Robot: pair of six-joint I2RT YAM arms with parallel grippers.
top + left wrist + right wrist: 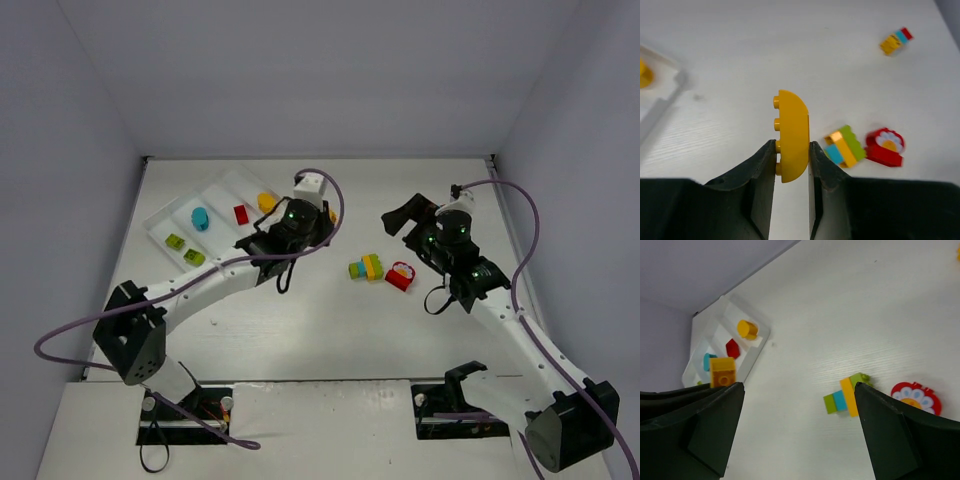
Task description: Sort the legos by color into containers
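Note:
My left gripper moves to the left in the top view and down over the tray's far section (243,184) next, because a yellow brick already lies there.
My left gripper (327,218) is shut on a yellow half-round brick (792,130) and holds it above the table, right of the white tray (152,222). The tray's compartments hold two green bricks (184,249), a teal one (200,218), a red one (240,213) and a yellow one (266,201). A green-teal-yellow cluster (366,268) and a red flower piece (401,274) lie on the table between the arms. My right gripper (405,215) is wide open and empty above the cluster (845,400).
A small yellow-teal-red cluster (895,41) lies farther out on the table; the right arm hides it in the top view. Grey walls close the table at the back and sides. The tray edge shows at the left of the left wrist view (660,107).

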